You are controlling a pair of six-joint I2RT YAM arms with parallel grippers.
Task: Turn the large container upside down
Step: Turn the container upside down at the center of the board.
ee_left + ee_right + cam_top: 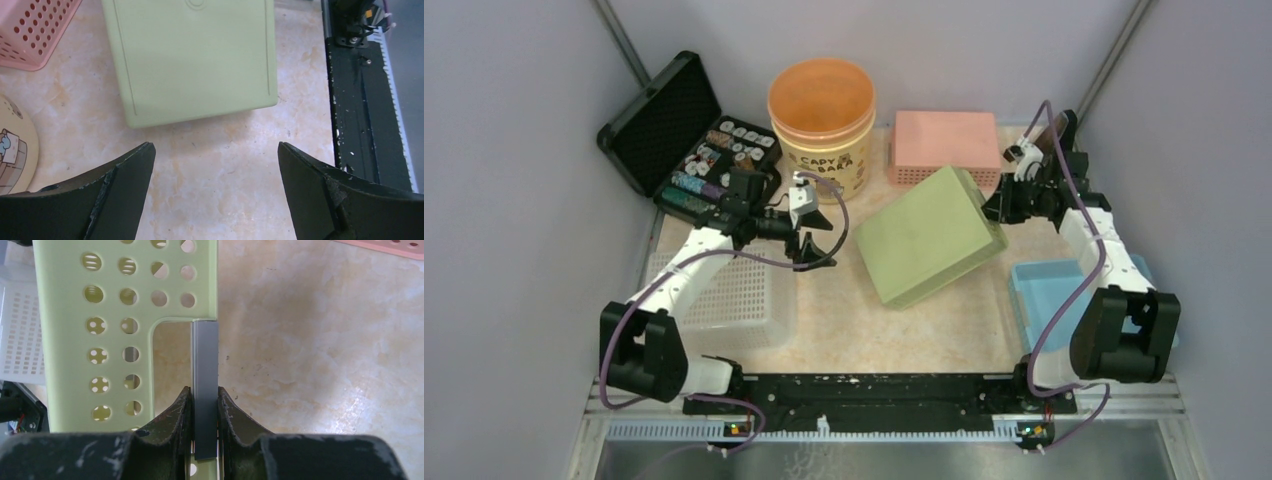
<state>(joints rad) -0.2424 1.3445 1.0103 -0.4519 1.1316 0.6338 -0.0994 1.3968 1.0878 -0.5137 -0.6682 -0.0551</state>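
The container's flat bottom faces up, so the right gripper needs to lower the container's raised edge toward the bare tabletop below next and let go of the container's handle bar [205,355].
The large light-green perforated container [929,238] lies at the middle of the table with its flat bottom facing up, tilted, its right edge raised. My right gripper [1006,208] is at that right edge. In the right wrist view the gripper [204,396] is shut on the grey handle bar [205,355] of the container [120,315]. My left gripper [810,247] is open and empty, left of the container and apart from it. In the left wrist view it [215,150] hovers over bare table, with the container's bottom [195,55] ahead.
An open, orange-rimmed tub [822,120] and a pink basket [944,147] stand at the back. An open black case [686,140] is at the back left, a white basket [734,295] at the left and a blue tray [1052,295] at the right.
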